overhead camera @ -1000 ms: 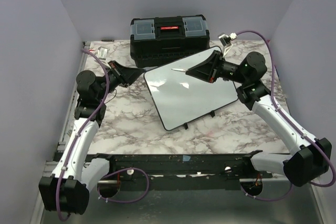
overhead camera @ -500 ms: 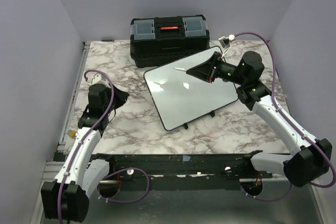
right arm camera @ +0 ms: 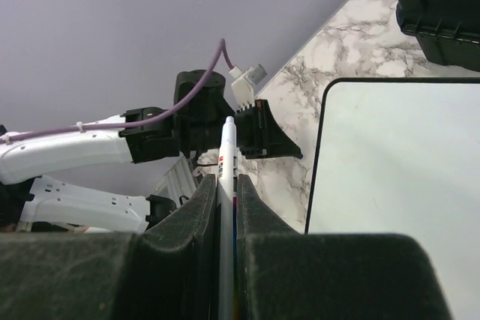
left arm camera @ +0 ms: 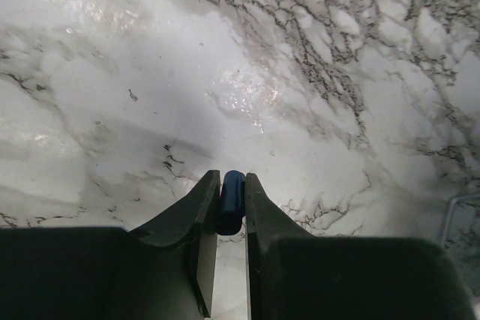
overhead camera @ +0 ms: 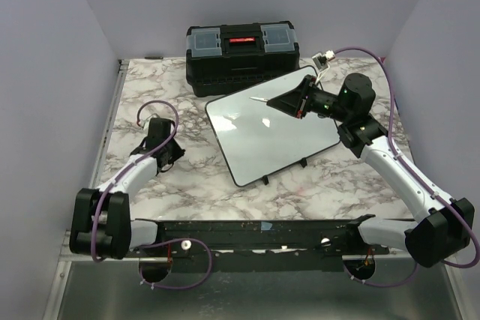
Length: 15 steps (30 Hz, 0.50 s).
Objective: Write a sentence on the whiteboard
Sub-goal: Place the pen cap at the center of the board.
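My left gripper lowers next and releases the small blue cap (left arm camera: 231,198) on the bare marble tabletop below it, well clear of the whiteboard.
The whiteboard (overhead camera: 277,140) lies tilted on the marble table, right of centre, and its glossy face shows plain white; the sentence is not in view. My right gripper (overhead camera: 276,103) hovers over the board's far edge, shut on a white marker (overhead camera: 261,100) whose tip points left. In the right wrist view the marker (right arm camera: 229,140) runs up between the fingers, with the whiteboard (right arm camera: 405,155) to its right. My left gripper (overhead camera: 169,157) points down at the bare table left of the board. It is shut on a small blue cap (left arm camera: 231,198).
A black toolbox (overhead camera: 241,54) stands at the back, just behind the board's far corner. The grey side walls close in left and right. Left of the board lies marble tabletop (overhead camera: 187,177). The left arm (right arm camera: 187,121) shows in the right wrist view.
My left arm has drawn back from the board's far-left corner toward the near left and folded down over the table. The right arm with the marker has hardly moved.
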{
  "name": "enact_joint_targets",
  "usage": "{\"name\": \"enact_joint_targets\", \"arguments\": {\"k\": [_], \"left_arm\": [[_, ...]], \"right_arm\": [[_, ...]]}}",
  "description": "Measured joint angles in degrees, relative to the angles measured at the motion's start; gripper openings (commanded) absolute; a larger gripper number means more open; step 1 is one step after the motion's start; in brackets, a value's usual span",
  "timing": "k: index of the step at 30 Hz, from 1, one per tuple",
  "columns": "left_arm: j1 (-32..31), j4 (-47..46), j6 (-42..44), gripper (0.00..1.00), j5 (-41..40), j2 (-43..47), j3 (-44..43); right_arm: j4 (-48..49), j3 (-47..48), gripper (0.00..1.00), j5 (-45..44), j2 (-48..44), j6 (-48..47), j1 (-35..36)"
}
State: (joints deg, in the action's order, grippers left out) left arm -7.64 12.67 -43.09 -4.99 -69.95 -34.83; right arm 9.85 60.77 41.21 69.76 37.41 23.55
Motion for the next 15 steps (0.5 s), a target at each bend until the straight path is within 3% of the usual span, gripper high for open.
{"name": "enact_joint_targets", "arguments": {"k": [5,10,12,15], "left_arm": [[-0.39,-1.44,-2.25,0.0,0.94,-7.08,-0.09],[-0.5,-2.29,-2.97,0.05,0.94,-7.32,-0.31],[-0.52,-2.29,-3.06,0.1,0.9,-7.32,-0.33],[-0.61,-2.27,-3.13,0.28,0.72,-7.32,-0.33]], "right_arm": [[-1.6,0.0,0.01,-0.92,0.0,-1.05,0.0],[-3.19,0.0,0.01,-1.6,0.0,-1.95,0.0],[-3.3,0.0,0.01,-1.75,0.0,-2.12,0.0],[-3.48,0.0,0.01,-1.81,0.0,-2.4,0.0]]}}
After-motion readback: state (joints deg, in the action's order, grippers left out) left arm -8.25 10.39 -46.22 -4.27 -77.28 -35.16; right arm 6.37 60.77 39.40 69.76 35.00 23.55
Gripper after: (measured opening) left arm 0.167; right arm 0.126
